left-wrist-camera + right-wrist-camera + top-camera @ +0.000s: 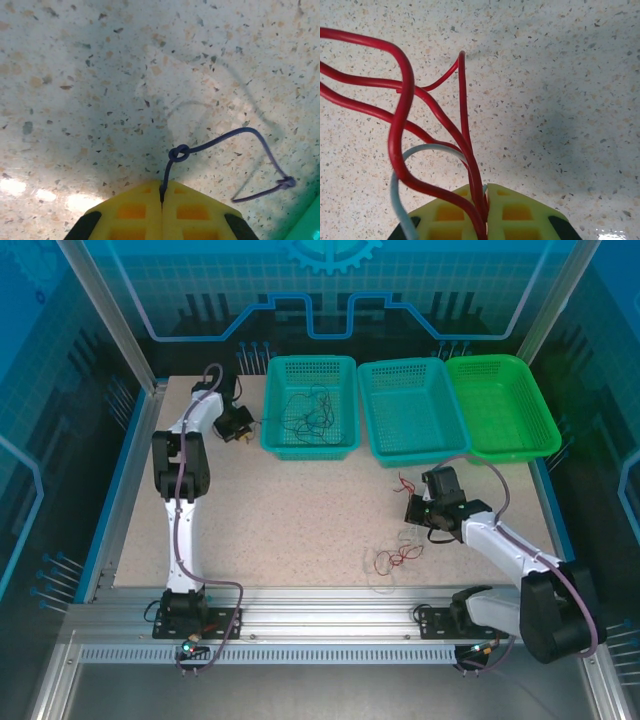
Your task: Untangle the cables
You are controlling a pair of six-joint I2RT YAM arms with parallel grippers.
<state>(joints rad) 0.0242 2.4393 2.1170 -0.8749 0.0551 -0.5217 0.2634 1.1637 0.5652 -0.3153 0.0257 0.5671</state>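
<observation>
The black cables lie tangled over the bottom of the adjacent teal basket (308, 405), so my left gripper should go up and across to there and let go of the thin dark cable.
My left gripper (243, 430) sits just left of the leftmost teal basket (268, 412). In the left wrist view its yellow fingers (135, 212) are shut (161, 192) on the end of a thin dark cable (250, 131), which has a small knot (179, 153) right above the tips. Several black cables (310, 415) lie tangled inside that basket. My right gripper (412, 508) hovers over the table's right half. It is shut (486, 200) on a bundle of red cables (405, 100) and one white cable (427, 148). More red cable (397, 558) and white cable (385, 580) lie loose on the table below it.
A second teal basket (410, 410) and a green basket (505, 405) stand in a row to the right of the first, along the far edge. A corner of the teal basket (311, 225) shows close to my left fingers. Aluminium rails frame the speckled table (280, 510).
</observation>
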